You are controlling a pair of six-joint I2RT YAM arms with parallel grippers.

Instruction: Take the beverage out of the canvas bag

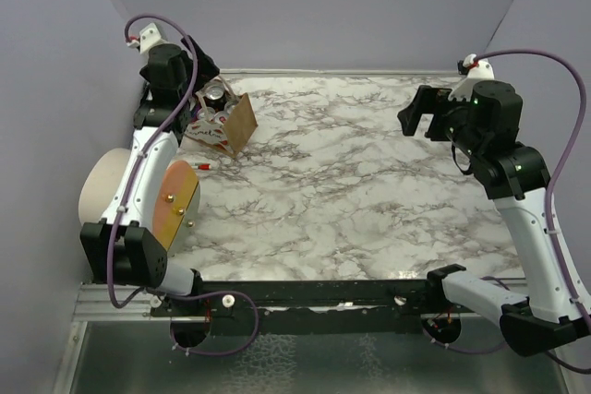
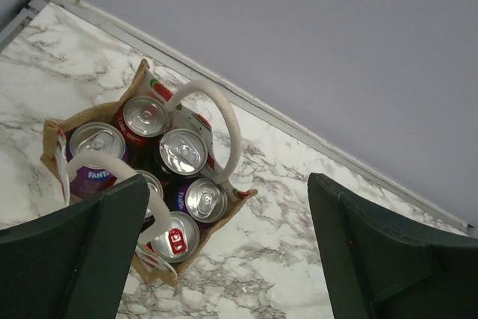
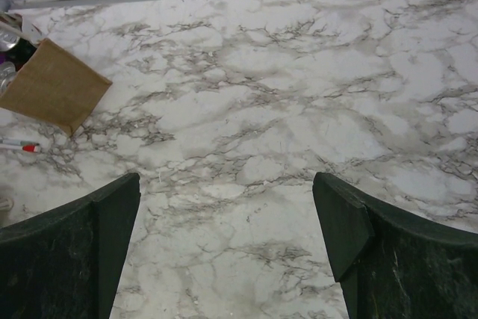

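Observation:
Next, the left gripper moves down and toward the right in the top view onto the far white loop handle (image 2: 234, 131), which stands below the fingertips and to that side.
The canvas bag (image 1: 238, 124), a small brown tote with white loop handles (image 2: 224, 121), stands at the table's back left, also seen as brown cloth (image 3: 56, 84) in the right wrist view. Several beverage cans stand upright inside it, among them a red one (image 2: 146, 119), a purple Fanta (image 2: 95, 146) and a silver-topped one (image 2: 205, 199). My left gripper (image 2: 228, 183) hovers open above the bag. Its left finger (image 2: 112, 222) covers the bag's near corner, and nothing is between the fingers. My right gripper (image 1: 422, 117) hangs open over the back right of the table, far from the bag.
A large cream cylinder (image 1: 106, 182) with an orange disc (image 1: 175, 200) lies by the left arm. A small red-and-white pen (image 1: 203, 166) lies on the marble just in front of the bag. Grey walls close the back and both sides.

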